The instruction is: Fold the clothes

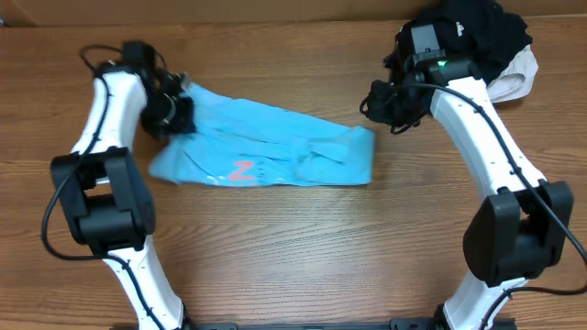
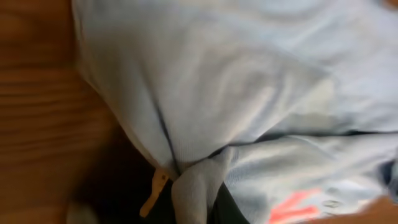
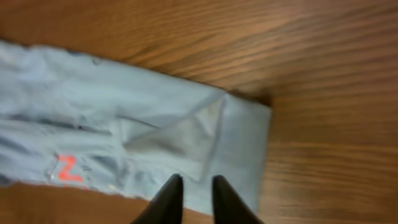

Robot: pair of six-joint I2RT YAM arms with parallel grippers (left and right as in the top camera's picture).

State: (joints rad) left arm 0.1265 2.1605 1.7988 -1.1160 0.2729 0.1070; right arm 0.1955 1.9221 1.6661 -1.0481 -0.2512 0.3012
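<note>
The shirt (image 3: 124,124) still lies as a long piece of cloth, so my left gripper needs to lift its bunched end next, then carry it onto the shirt's folded-sleeve end.
The light sky-blue T-shirt (image 1: 275,147) lies folded into a long band across the middle of the wooden table, its red-pink logo (image 1: 242,171) near the front edge. My left gripper (image 1: 179,115) is at the band's far-left end, shut on a bunched fold of the cloth (image 2: 193,186). My right gripper (image 1: 390,103) hovers above and just beyond the band's right end. Its dark fingers (image 3: 171,193) stand slightly apart over the shirt (image 3: 124,124) with nothing between them. A folded sleeve makes a triangle near that end.
A black garment (image 1: 477,32) and a cream garment (image 1: 514,78) are heaped at the back right corner, behind my right arm. Bare wood (image 1: 303,247) runs in front of the shirt.
</note>
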